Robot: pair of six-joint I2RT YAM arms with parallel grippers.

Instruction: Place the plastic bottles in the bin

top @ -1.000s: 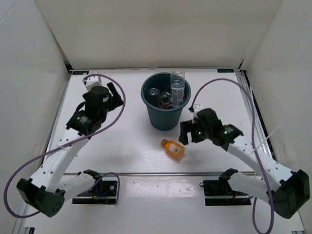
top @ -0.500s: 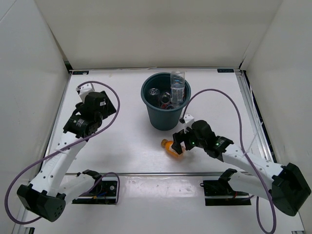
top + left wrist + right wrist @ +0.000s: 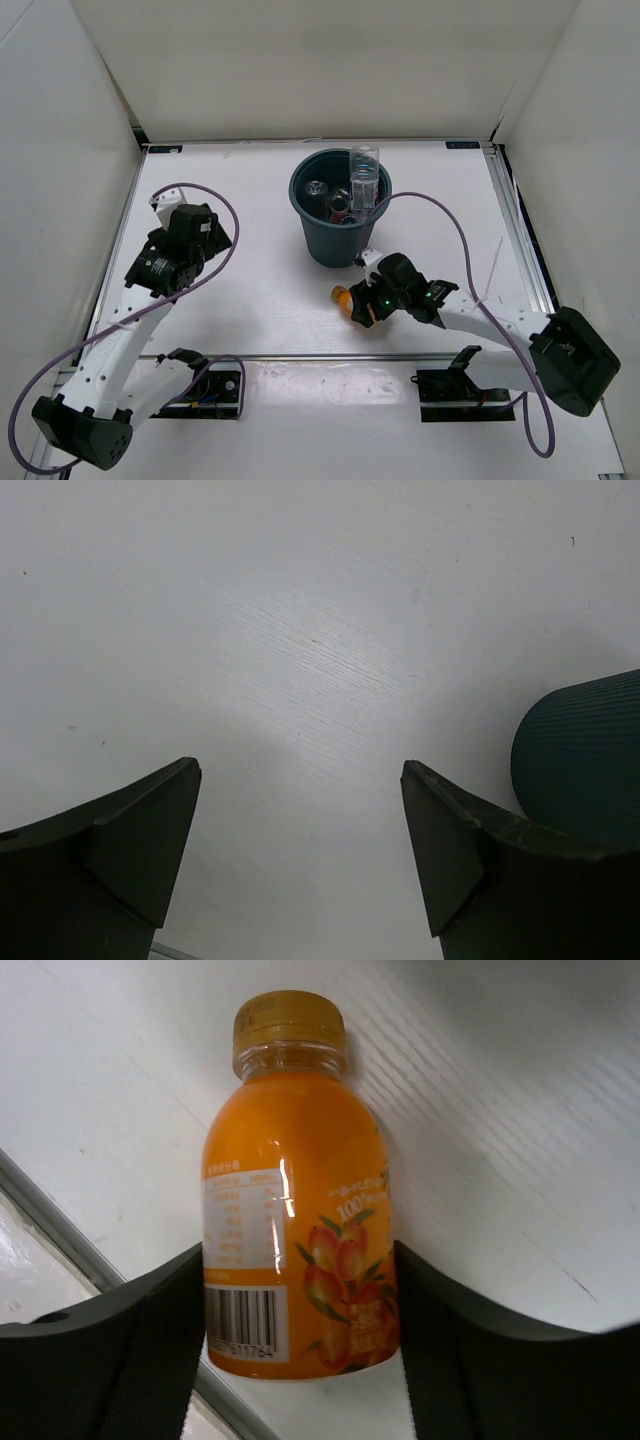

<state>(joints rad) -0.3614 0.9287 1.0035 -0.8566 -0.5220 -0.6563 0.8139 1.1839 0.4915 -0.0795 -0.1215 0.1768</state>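
Note:
My right gripper lifts next, moves outward over the space beside the clear bottle in the bin's opening (image 3: 327, 190), then lowers and lets go, since that space is free.
The short orange bottle (image 3: 290, 1180) lies on its side on the white table, its cap pointing away from my right wrist. My right gripper (image 3: 298, 1252) is shut on it, with a finger pressed against each side of its lower body. In the top view this bottle (image 3: 343, 297) lies just in front of the dark teal bin (image 3: 335, 245), with the right gripper (image 3: 362, 303) over it. Inside the bin a clear bottle (image 3: 365, 172) stands upright among other bottles. My left gripper (image 3: 300, 770) is open over bare table, with nothing between its fingers.
The bin's ribbed wall (image 3: 585, 755) shows at the right edge of the left wrist view. The left arm (image 3: 165, 265) sits at the table's left side. White walls enclose the table, and a metal rail (image 3: 300, 355) runs along its near edge.
My right gripper has moved down and left onto the orange bottle and closed on it. The left arm has drawn back towards the left and near side.

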